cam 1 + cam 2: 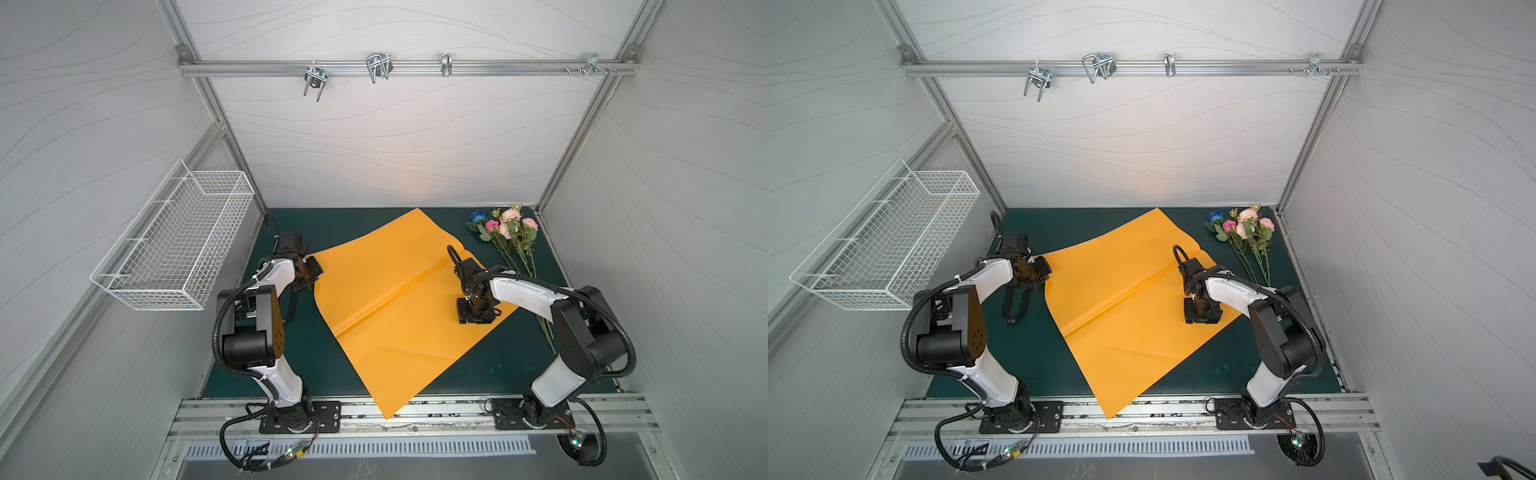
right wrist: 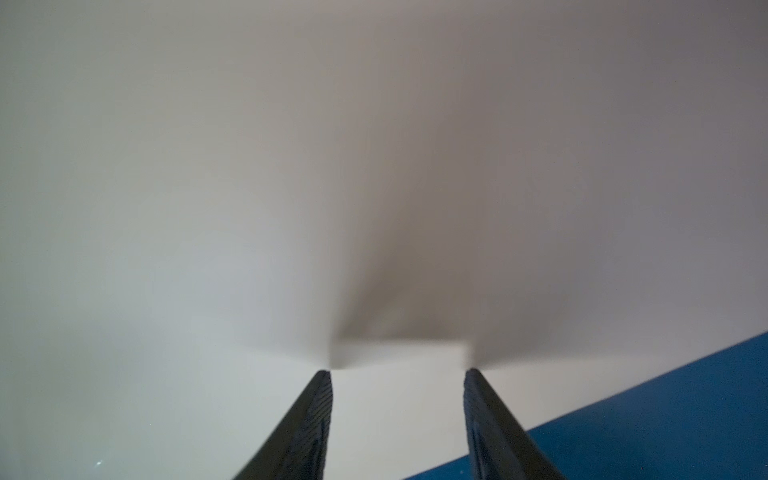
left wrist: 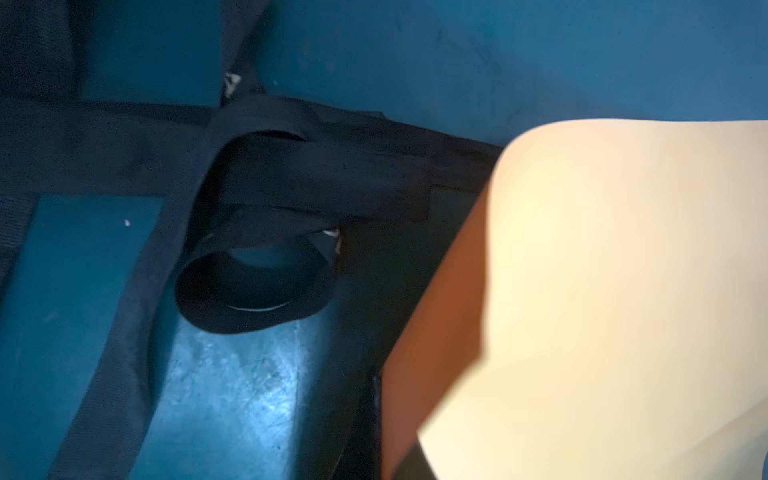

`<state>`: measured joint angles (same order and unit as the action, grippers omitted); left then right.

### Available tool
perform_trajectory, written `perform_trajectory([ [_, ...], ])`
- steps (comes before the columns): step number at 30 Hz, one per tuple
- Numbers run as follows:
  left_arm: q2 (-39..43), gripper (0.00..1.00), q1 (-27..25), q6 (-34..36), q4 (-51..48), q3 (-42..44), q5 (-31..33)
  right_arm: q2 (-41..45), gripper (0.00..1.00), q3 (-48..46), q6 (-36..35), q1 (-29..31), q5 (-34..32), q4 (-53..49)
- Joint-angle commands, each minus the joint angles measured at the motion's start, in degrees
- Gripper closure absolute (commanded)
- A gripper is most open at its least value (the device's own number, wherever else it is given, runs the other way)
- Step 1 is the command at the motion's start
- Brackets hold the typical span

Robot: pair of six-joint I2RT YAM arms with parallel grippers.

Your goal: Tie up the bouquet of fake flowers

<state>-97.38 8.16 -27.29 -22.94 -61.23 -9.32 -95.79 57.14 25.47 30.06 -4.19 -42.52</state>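
Observation:
The orange sheet's corner by the black ribbon is held in the robot's left gripper and its far edge is bowed, so the left gripper should next ease the sheet's corner back, straighten the sheet's bowed far edge, and release it.
The bouquet of fake flowers (image 1: 509, 226) (image 1: 1246, 226) lies at the back right of the green mat, with pink, peach and one blue blossom. Its stems run forward under the right arm. An orange paper sheet (image 1: 395, 299) (image 1: 1121, 299) is spread mid-table. My left gripper (image 1: 311, 274) (image 1: 1042, 272) is shut at the sheet's left corner, which curls up close to the left wrist camera as a pale paper (image 3: 602, 291) and hides the fingers. My right gripper (image 1: 476, 318) (image 1: 1202, 319) (image 2: 398, 372) stands open, tips down on the paper near its right edge, nothing between them.
A black ribbon (image 1: 1016, 305) (image 3: 257, 291) lies looped on the mat beside the left gripper. A white wire basket (image 1: 174, 245) hangs on the left wall. Metal hooks (image 1: 378, 66) hang from the rail at the back. The paper's front corner overhangs the table's front edge.

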Motion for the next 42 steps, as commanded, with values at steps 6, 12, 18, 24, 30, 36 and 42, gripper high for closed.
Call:
perform_trajectory([
  [6,1.9,1.00,0.8,-7.2,5.7,2.6,3.6,-6.0,0.47,7.8,-3.4,-3.7,-2.6,-2.0],
  [12,4.1,1.00,0.8,-13.9,11.0,8.1,3.9,-9.6,0.47,11.7,-4.9,-6.5,-1.6,-1.4],
  [18,5.3,1.00,0.8,-16.5,13.2,10.7,4.4,-13.6,0.47,16.2,-6.2,-7.8,-2.1,-1.5],
  [24,6.8,1.00,0.8,-18.3,15.1,12.4,6.8,-16.6,0.47,20.0,-7.3,-9.5,-2.1,-1.6],
  [30,7.7,1.00,0.9,-21.0,16.7,14.1,8.3,-18.1,0.47,22.9,-8.1,-10.4,-2.3,-2.4],
  [36,8.4,1.00,0.9,-25.4,19.9,17.1,9.2,-18.1,0.47,24.2,-8.9,-10.9,-2.2,-2.6],
  [42,8.8,1.00,0.9,-30.4,24.9,20.4,9.7,-16.0,0.47,25.1,-10.1,-12.8,-2.2,-3.5],
])
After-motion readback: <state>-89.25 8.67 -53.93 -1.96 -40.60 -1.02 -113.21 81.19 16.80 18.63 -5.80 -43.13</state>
